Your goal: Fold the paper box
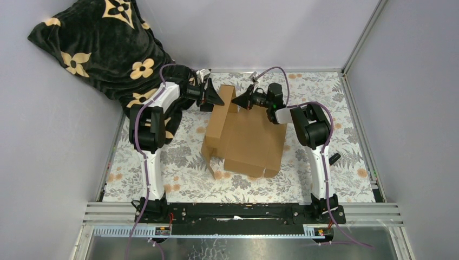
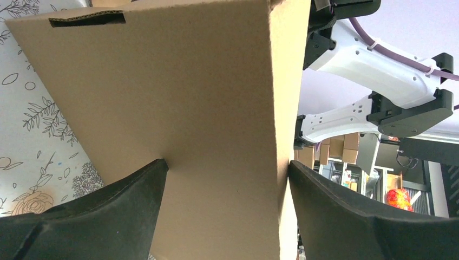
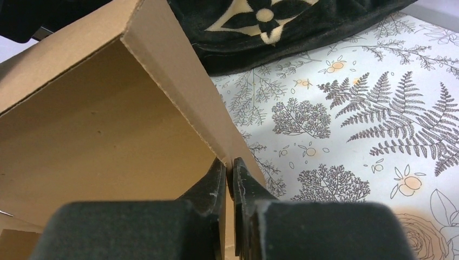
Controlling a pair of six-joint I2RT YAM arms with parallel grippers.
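The right gripper next backs toward my base and releases the flap's thin edge (image 3: 210,140), because the raised flap already meets the upper panel at their corner.
The paper box (image 1: 249,141), plain brown cardboard, sits half-formed in the middle of the table with one flap standing up at its far left corner. My left gripper (image 1: 214,98) stands open at that upright flap. In the left wrist view its wide-set jaws (image 2: 227,162) straddle the cardboard panel (image 2: 178,97), one fingertip (image 2: 159,165) touching its face. My right gripper (image 1: 242,101) comes from the right. In the right wrist view it (image 3: 228,162) is shut on the thin edge of a raised flap (image 3: 97,135).
A black cushion with cream flowers (image 1: 103,49) leans in the far left corner, close behind my left arm. A small dark object (image 1: 334,158) lies on the floral table cover (image 1: 178,162) near the right arm's base. Grey walls enclose the table on three sides.
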